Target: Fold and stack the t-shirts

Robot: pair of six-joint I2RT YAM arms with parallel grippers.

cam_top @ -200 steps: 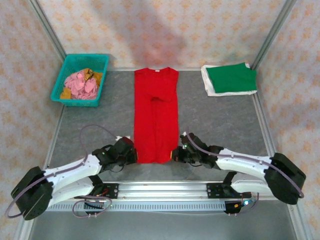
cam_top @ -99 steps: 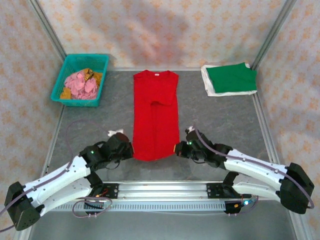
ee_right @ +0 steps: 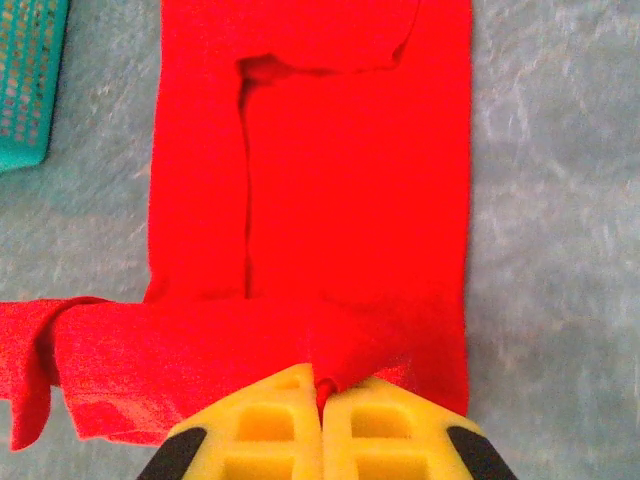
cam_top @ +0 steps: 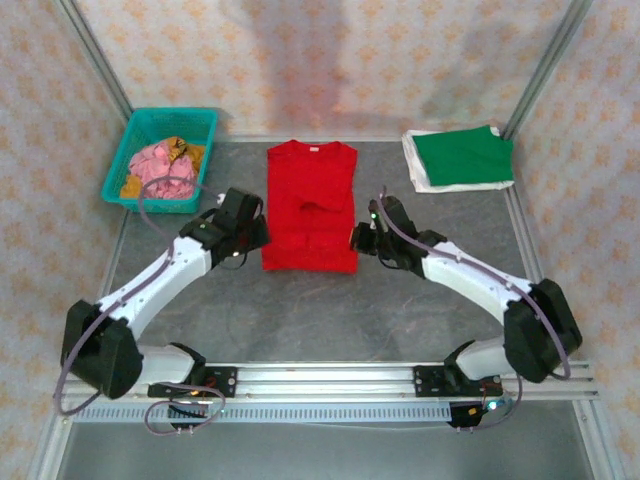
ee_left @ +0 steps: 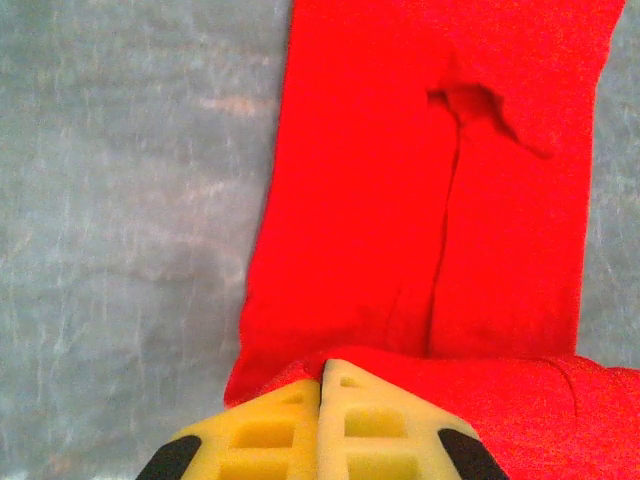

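Note:
I will carry the t-shirt's hem corner outward with my left gripper, onto the t-shirt's chest edge short of the collar [cam_top: 277,190] [ee_left: 318,35], and let go of it, since that part of the t-shirt is uncovered.
The red t-shirt [cam_top: 310,205] lies on the grey table with its sleeves folded in, collar toward the far wall. Its bottom hem is lifted and carried over the body. My left gripper [cam_top: 258,238] is shut on the hem's left corner, and the yellow fingers [ee_left: 270,430] pinch red cloth [ee_left: 420,200]. My right gripper [cam_top: 358,240] is shut on the hem's right corner, a red fold [ee_right: 345,370] caught between its fingers [ee_right: 390,430]. A folded green t-shirt [cam_top: 462,156] rests on a white t-shirt [cam_top: 413,160] at the far right.
A teal basket [cam_top: 125,160] holding pink and yellow cloth stands at the far left corner; its edge appears as the basket [ee_right: 25,90] in the right wrist view. Metal frame posts and patterned walls ring the grey mat [cam_top: 330,310].
Both grippers have carried the red shirt's bottom hem away from the near edge toward the collar, so the shirt now looks about half as long. Both arms have stretched out.

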